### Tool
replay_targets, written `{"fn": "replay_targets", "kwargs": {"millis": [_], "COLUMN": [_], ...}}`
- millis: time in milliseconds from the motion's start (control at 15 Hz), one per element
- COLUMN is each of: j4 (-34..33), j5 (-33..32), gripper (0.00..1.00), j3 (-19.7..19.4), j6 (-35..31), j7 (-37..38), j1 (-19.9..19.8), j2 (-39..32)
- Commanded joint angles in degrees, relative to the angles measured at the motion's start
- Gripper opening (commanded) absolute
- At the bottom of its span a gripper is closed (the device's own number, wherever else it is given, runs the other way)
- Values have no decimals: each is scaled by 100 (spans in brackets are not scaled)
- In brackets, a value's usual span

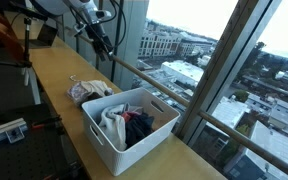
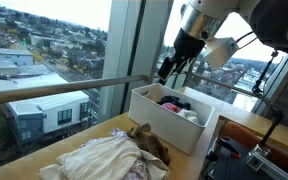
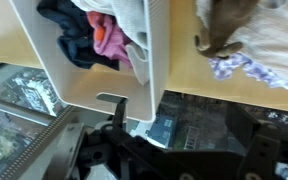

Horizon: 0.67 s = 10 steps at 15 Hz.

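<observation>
I will next lower my gripper with spread fingers onto the brown stuffed toy at the pile's edge [image 2: 150, 142] [image 3: 223, 26] by the white basket, because that toy is lying uncovered there.
My gripper [image 1: 102, 42] hangs in the air above the wooden counter by the window, and it also shows in the other exterior view [image 2: 169, 72]. In the wrist view its fingers [image 3: 184, 130] are spread apart with nothing between them. A white plastic basket [image 1: 109, 150] stands on the counter and holds several clothes [image 1: 124, 125]. It shows in both exterior views [image 2: 169, 125] and in the wrist view [image 3: 94, 90]. A loose pile of clothes [image 1: 89, 90] [image 2: 109, 158] [image 3: 239, 40] lies on the counter beside the basket, below the gripper.
A metal rail [image 2: 64, 88] and floor-to-ceiling window glass run along the counter's far edge. The wooden counter [image 1: 54, 70] stretches back past the pile. Equipment and cables [image 1: 4, 130] stand on the room side.
</observation>
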State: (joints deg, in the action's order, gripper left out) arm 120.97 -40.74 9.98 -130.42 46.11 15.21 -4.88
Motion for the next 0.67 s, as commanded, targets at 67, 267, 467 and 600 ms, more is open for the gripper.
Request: {"fn": "replay_targets", "kwargs": {"millis": [67, 267, 467, 600], "j4": [-447, -528, -654, -749], "j5": [-52, -5, 143, 320], "gripper": [100, 100, 100, 100], "j3": [194, 9, -250, -387], "j6": [-578, -1187, -1601, -1807], "j7": [290, 244, 145, 90], "j1": [214, 229, 272, 316], "j2": [-893, -1566, -2157, -2525]}}
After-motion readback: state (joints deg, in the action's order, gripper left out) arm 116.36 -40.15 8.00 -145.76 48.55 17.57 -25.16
